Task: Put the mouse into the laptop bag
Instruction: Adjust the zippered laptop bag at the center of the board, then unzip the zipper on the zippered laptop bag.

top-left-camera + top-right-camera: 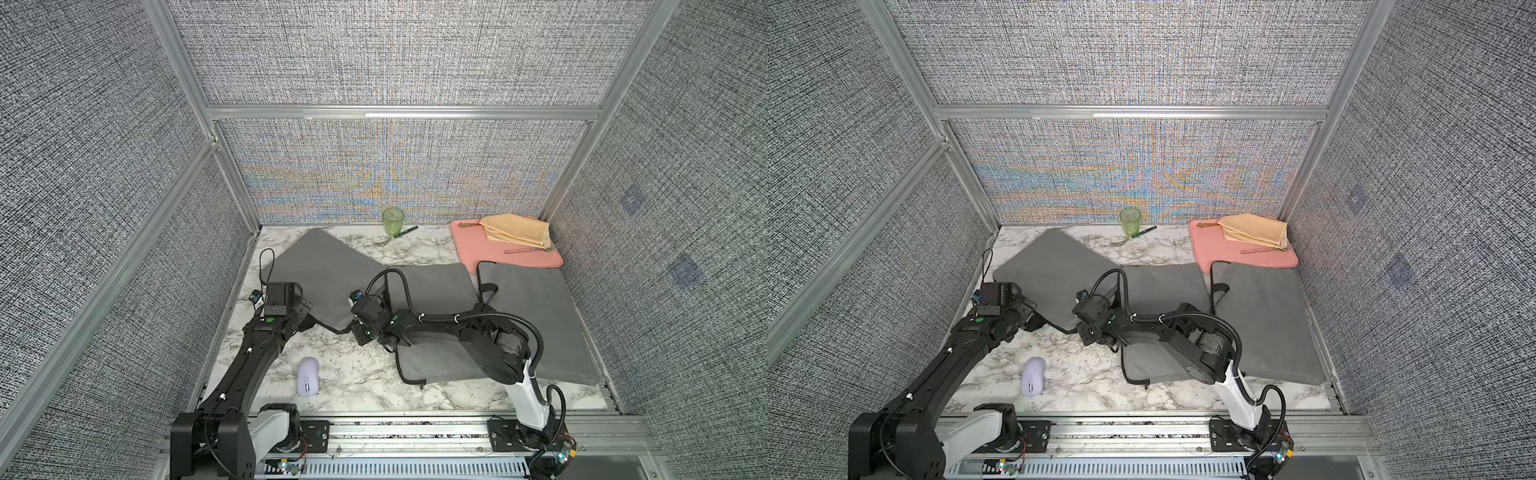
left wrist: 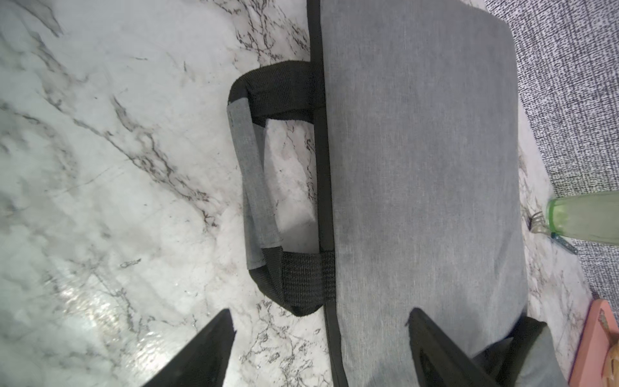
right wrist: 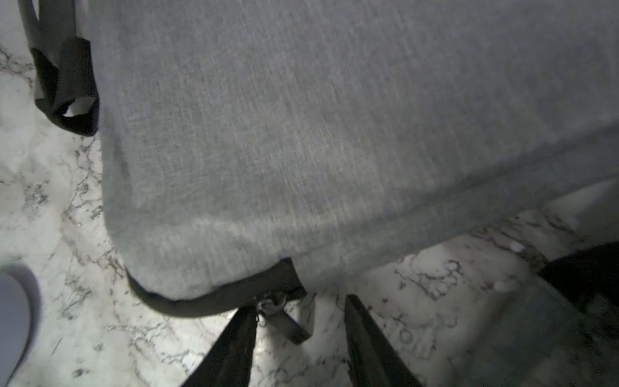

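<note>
My left gripper moves along the bag edge and down to the handle's far end (image 2: pixel 316 90) next, which lies below it. The zipper pull is at my right gripper.
The lilac mouse (image 1: pixel 308 376) (image 1: pixel 1033 376) lies on the marble near the front edge, apart from both grippers; its edge shows in the right wrist view (image 3: pixel 13 318). A grey laptop bag (image 1: pixel 320 278) (image 1: pixel 1050 270) lies flat at the back left. My left gripper (image 1: pixel 306 319) (image 2: pixel 321 335) is open, its jaws straddling the bag's black-edged side (image 2: pixel 418 167) beside the handle (image 2: pixel 254 187). My right gripper (image 1: pixel 358 332) (image 3: pixel 301 321) is open at the bag's near corner (image 3: pixel 301 150). The metal zipper pull (image 3: pixel 284 321) lies between its jaws, against one finger.
Two more grey bags (image 1: pixel 432 291) (image 1: pixel 540 320) lie under and behind the right arm. A pink board (image 1: pixel 507 253) with a folded yellow cloth (image 1: pixel 517 230) sits at the back right. A green cup (image 1: pixel 393 221) and a fork (image 1: pixel 405 232) are by the back wall.
</note>
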